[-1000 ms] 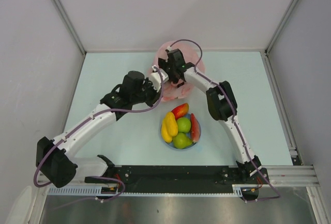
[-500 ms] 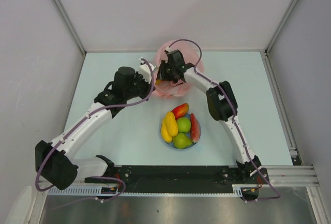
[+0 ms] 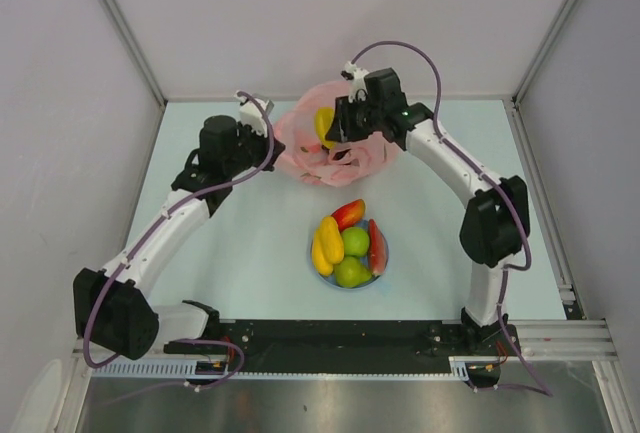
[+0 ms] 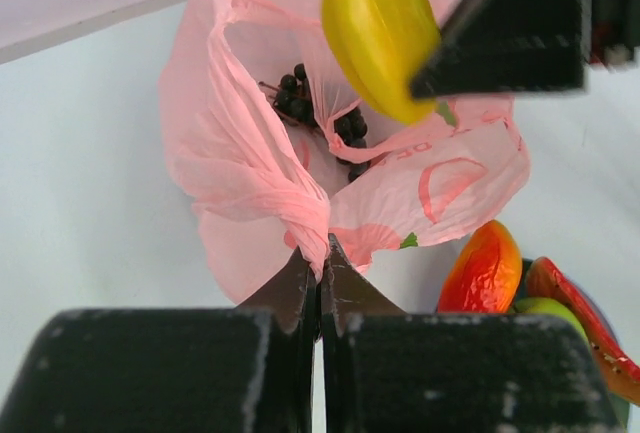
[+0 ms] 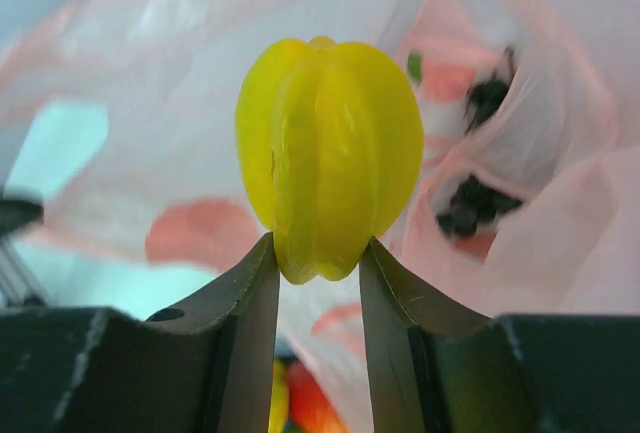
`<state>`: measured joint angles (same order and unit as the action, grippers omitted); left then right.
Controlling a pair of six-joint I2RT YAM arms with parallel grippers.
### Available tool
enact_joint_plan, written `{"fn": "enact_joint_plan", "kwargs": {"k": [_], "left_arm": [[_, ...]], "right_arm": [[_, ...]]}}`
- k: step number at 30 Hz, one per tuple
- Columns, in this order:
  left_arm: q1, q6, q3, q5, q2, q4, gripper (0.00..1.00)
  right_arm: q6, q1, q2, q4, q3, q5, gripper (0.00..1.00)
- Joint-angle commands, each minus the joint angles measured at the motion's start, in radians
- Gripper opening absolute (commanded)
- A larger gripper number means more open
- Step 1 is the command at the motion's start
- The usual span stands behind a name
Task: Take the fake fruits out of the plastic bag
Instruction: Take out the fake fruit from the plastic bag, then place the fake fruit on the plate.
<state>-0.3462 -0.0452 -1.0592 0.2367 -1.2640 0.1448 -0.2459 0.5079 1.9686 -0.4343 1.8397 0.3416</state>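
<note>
The right gripper goes back over the plate and down onto the near green fruit and red piece next, since the yellow fruit hangs clear of the plastic.
The pink plastic bag [image 3: 312, 158] lies at the back of the table, mouth up. My left gripper [image 4: 322, 258] is shut on a bunched fold of the bag's edge [image 4: 300, 208], on its left side [image 3: 275, 138]. My right gripper [image 5: 318, 253] is shut on a yellow ridged fake fruit [image 5: 330, 153] and holds it above the bag's opening [image 3: 325, 123]. That fruit [image 4: 380, 33] hangs clear of the plastic. A dark purple grape bunch [image 4: 320, 108] still lies inside the bag [image 5: 465, 208].
A round light blue plate [image 3: 384, 265] in front of the bag holds yellow fruits [image 3: 327, 243], green fruits [image 3: 355, 241] and red pieces [image 3: 348, 213]. Grey walls enclose the table on three sides.
My right gripper closed on the yellow fruit inside the bag and lifted it up and to the right. The left gripper pulled the bag's edge leftward, opening the mouth.
</note>
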Motion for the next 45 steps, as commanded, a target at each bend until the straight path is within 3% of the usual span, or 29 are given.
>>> {"fn": "enact_joint_plan", "kwargs": {"k": [1, 5, 11, 22, 29, 45], "left_arm": [[0.006, -0.045, 0.004, 0.035, 0.017, -0.091, 0.0], [0.001, -0.045, 0.039, 0.024, 0.052, -0.105, 0.0], [-0.004, -0.047, 0.088, 0.024, 0.081, -0.123, 0.0], [-0.005, -0.062, 0.102, 0.029, 0.103, -0.131, 0.0], [-0.005, -0.061, 0.096, 0.032, 0.103, -0.129, 0.0], [-0.005, -0.059, 0.111, 0.032, 0.115, -0.129, 0.0]], "right_arm": [[0.187, 0.024, -0.121, -0.179, -0.144, 0.08, 0.16], [0.318, 0.056, -0.279, -0.282, -0.302, 0.063, 0.16], [0.401, 0.119, -0.376, -0.365, -0.454, 0.051, 0.16], [0.454, 0.162, -0.507, -0.429, -0.571, 0.016, 0.18], [0.583, 0.296, -0.612, -0.472, -0.661, -0.009, 0.21], [0.622, 0.328, -0.596, -0.426, -0.721, -0.016, 0.33]]}}
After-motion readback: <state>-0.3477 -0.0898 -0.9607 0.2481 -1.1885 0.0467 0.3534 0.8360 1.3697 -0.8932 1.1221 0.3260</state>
